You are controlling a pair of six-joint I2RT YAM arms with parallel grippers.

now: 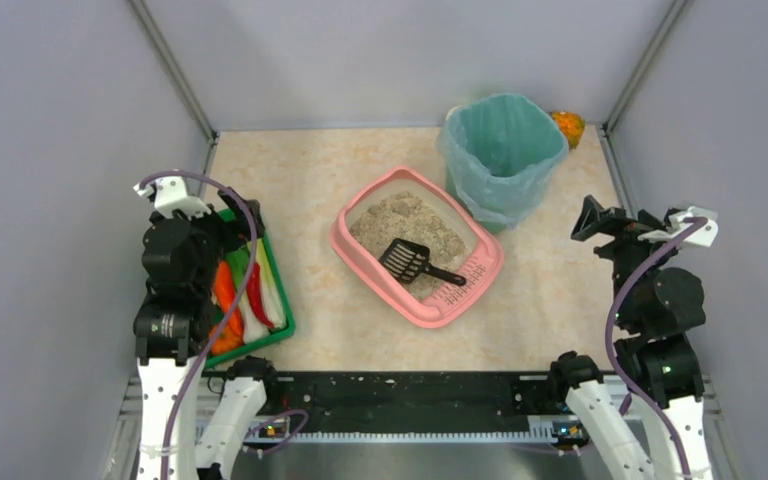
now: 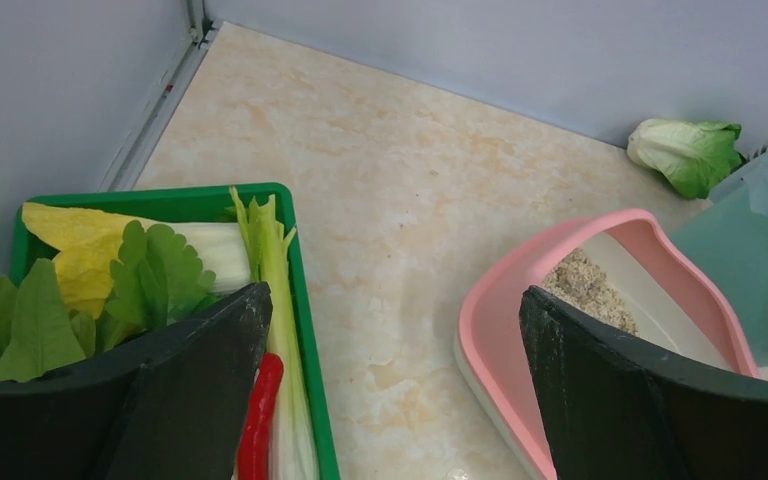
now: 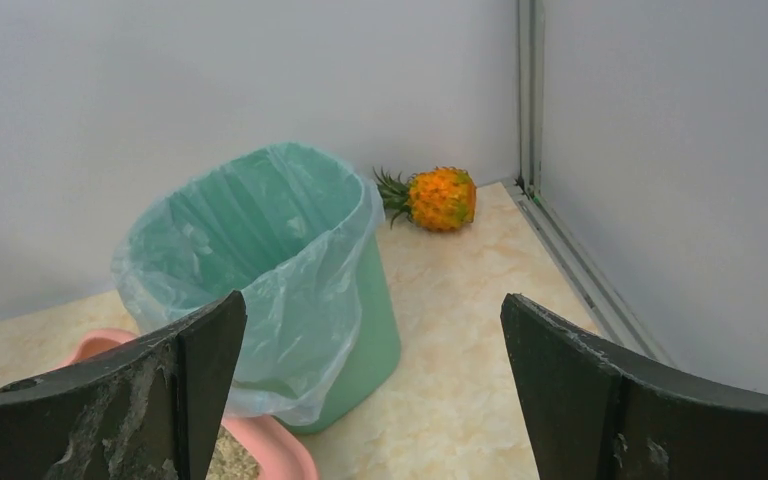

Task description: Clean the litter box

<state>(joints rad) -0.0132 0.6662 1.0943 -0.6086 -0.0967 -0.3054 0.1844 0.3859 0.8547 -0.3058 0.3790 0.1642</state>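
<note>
My right gripper needs to move across and down so its fingers are on both sides of the scoop's handle [image 1: 445,274], which reaches over the litter box's ledge below the gripper and to its left in the top view.
The pink litter box [image 1: 352,252] sits mid-table with beige litter [image 1: 405,222] inside and a slotted ledge [image 1: 470,272] at its near-right end. A black scoop [image 1: 416,262] lies in it, handle toward the ledge. My left gripper [image 1: 222,222] is open and empty, raised over the green tray, left of the box. In the left wrist view the box's corner [image 2: 490,310] shows between the fingers. My right gripper [image 1: 592,222] is open and empty, right of the box. In the right wrist view a pink corner [image 3: 280,445] shows low left.
A teal-lined bin [image 1: 503,155] stands just behind the box, also in the right wrist view [image 3: 270,270]. A toy pineapple [image 1: 568,126] lies in the back right corner. A green tray [image 1: 275,275] of toy vegetables is at left. A toy cabbage [image 2: 688,153] lies by the back wall.
</note>
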